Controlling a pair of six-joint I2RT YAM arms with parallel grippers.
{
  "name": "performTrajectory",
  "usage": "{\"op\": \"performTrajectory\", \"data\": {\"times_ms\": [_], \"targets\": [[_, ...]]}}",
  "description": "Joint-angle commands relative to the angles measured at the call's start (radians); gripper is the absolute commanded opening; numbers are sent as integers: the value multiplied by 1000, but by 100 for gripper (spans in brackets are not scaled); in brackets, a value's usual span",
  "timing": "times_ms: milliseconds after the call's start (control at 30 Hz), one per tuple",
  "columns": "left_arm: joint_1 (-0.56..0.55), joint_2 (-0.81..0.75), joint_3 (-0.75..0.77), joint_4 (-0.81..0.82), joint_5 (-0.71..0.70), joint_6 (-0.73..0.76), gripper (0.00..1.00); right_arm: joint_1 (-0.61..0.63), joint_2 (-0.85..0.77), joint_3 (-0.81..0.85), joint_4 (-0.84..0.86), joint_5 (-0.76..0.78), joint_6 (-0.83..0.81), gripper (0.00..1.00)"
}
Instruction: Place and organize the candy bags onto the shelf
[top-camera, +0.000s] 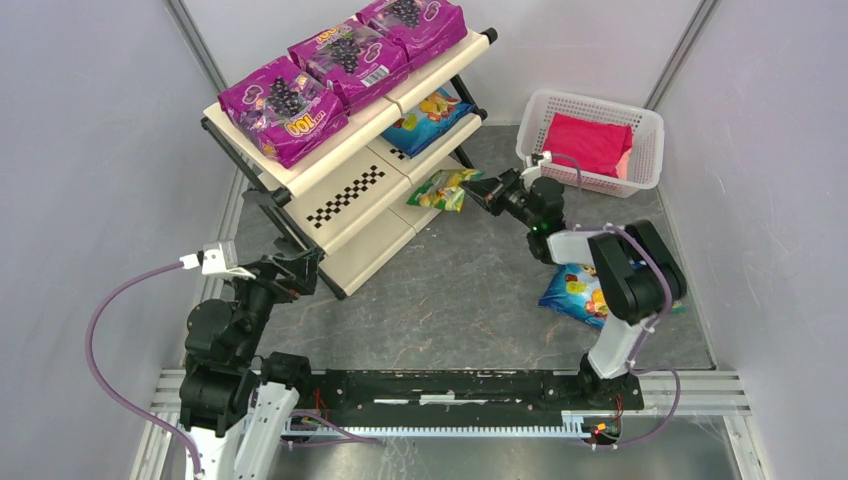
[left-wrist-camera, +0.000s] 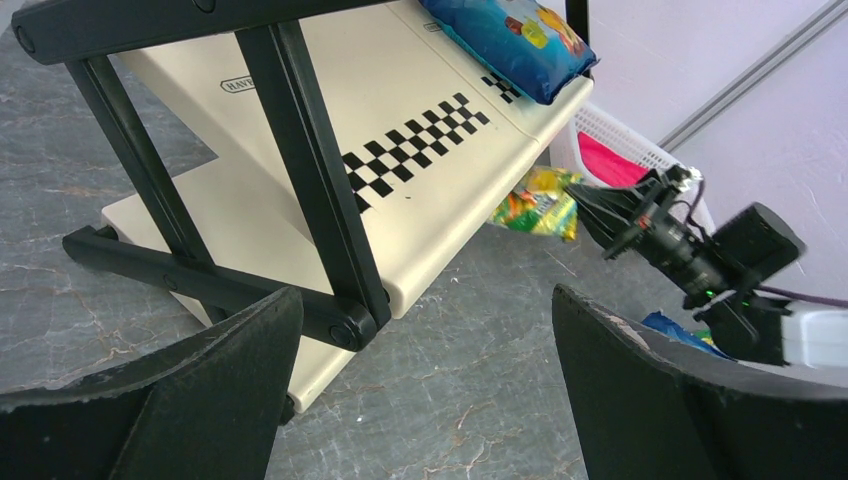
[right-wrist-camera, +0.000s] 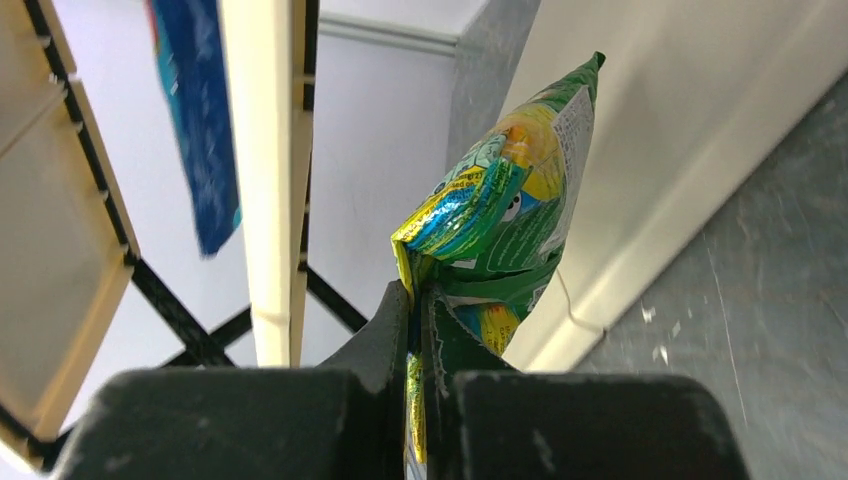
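My right gripper lowers the green-yellow bag next, then pushes it in to the end of the shelf's bottom level by the basket (right-wrist-camera: 580, 257).
Three magenta grape bags (top-camera: 345, 60) lie on the top tier of the cream shelf (top-camera: 350, 195). A blue bag (top-camera: 428, 118) lies on the middle tier and shows in the left wrist view (left-wrist-camera: 515, 40). My right gripper (top-camera: 478, 188) is shut on the edge of a green-yellow bag (top-camera: 443, 189), holding it at the right end of the bottom tier; the bag shows close up in the right wrist view (right-wrist-camera: 495, 230). Another blue bag (top-camera: 575, 292) lies on the table under my right arm. My left gripper (top-camera: 300, 268) is open and empty by the shelf's front foot.
A white perforated basket (top-camera: 645, 125) at the back right holds a plain pink-red bundle (top-camera: 588, 142). The shelf's black frame leg (left-wrist-camera: 310, 170) stands just ahead of my left fingers (left-wrist-camera: 200, 400). Grey walls close in on both sides.
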Motion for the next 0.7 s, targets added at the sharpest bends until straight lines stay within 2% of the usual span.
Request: {"op": "performTrajectory", "data": {"times_ms": [0,100,200,433,667], "targets": [[-2,17,3,43,14,63,100,36,154,149,167,77,81,0],[-2,18,3,43,7,61,100,61,276,225,216,124,101,0],[-2,13,4,36,-2,59,100,81,358,274,185,195,81,0],[0,-15,3,33,-39,51,100,101,442,346,54,369,2,0],[3,5,3,33,-40,50,100,106,526,443,-6,438,7,0]]}}
